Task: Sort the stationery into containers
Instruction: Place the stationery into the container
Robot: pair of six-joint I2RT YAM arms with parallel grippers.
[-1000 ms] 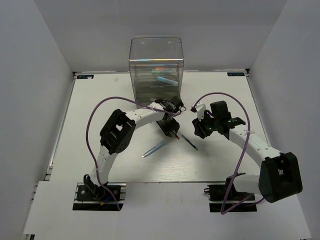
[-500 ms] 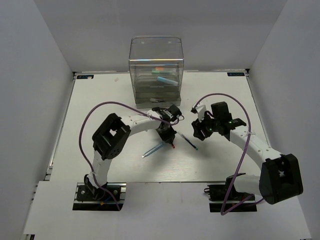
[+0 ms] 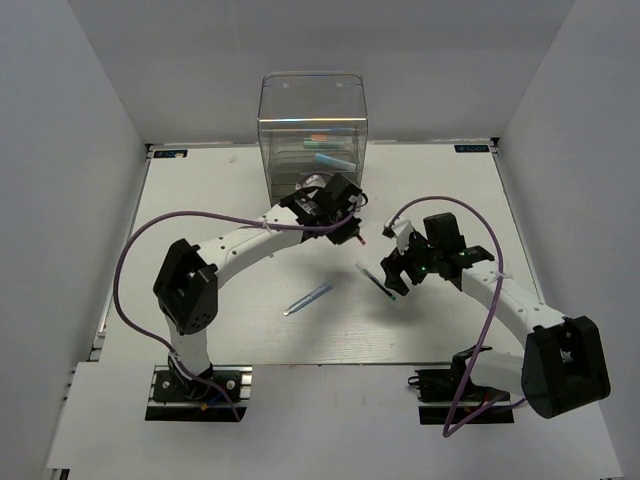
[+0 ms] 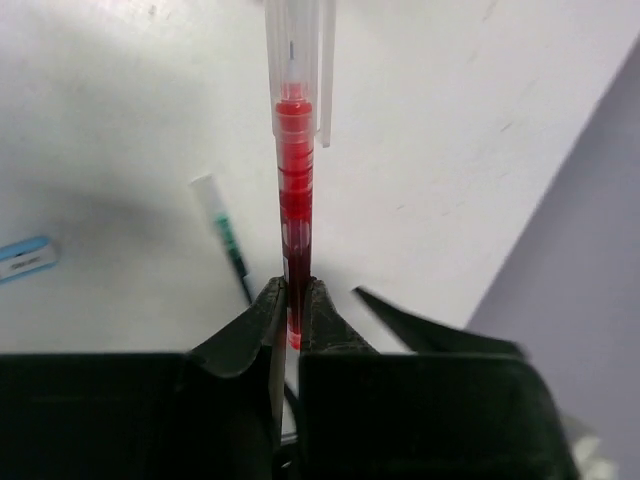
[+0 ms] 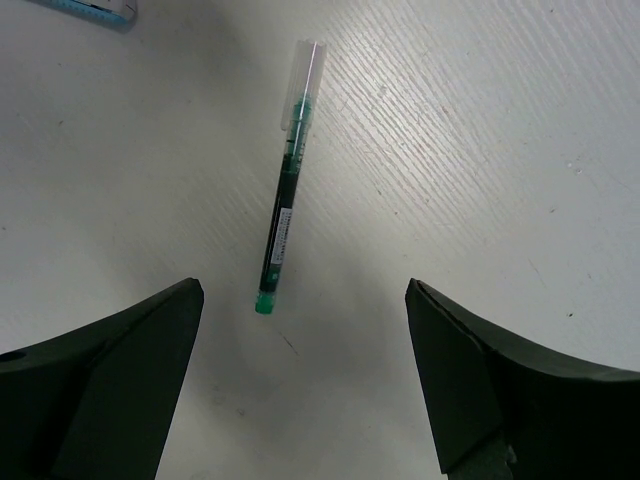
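Observation:
The thin red pen is still short of the drawer unit, so it goes outward in my left gripper over the unit's lower tray [image 3: 310, 184] next and drops free there.
My left gripper [image 3: 347, 226] is shut on a thin red pen [image 4: 294, 190], which sticks out past the fingertips above the table, just in front of the clear drawer unit [image 3: 312, 140]. Several markers lie in the unit's trays. A dark pen with a green end [image 5: 281, 230] lies on the table, and my right gripper [image 5: 303, 290] hovers over it, open wide with nothing between the fingers. In the top view this dark pen [image 3: 372, 277] sits beside the right gripper [image 3: 393, 278]. A silvery-blue pen [image 3: 308, 299] lies left of it.
The white tabletop [image 3: 220, 200] is enclosed by white walls at the left, right and back. Purple cables loop over both arms. The left arm stretches diagonally across the table's middle.
The left gripper closed on the red pen, lifted it off the table and carried it back toward the drawer unit. The right gripper opened wide over the dark pen.

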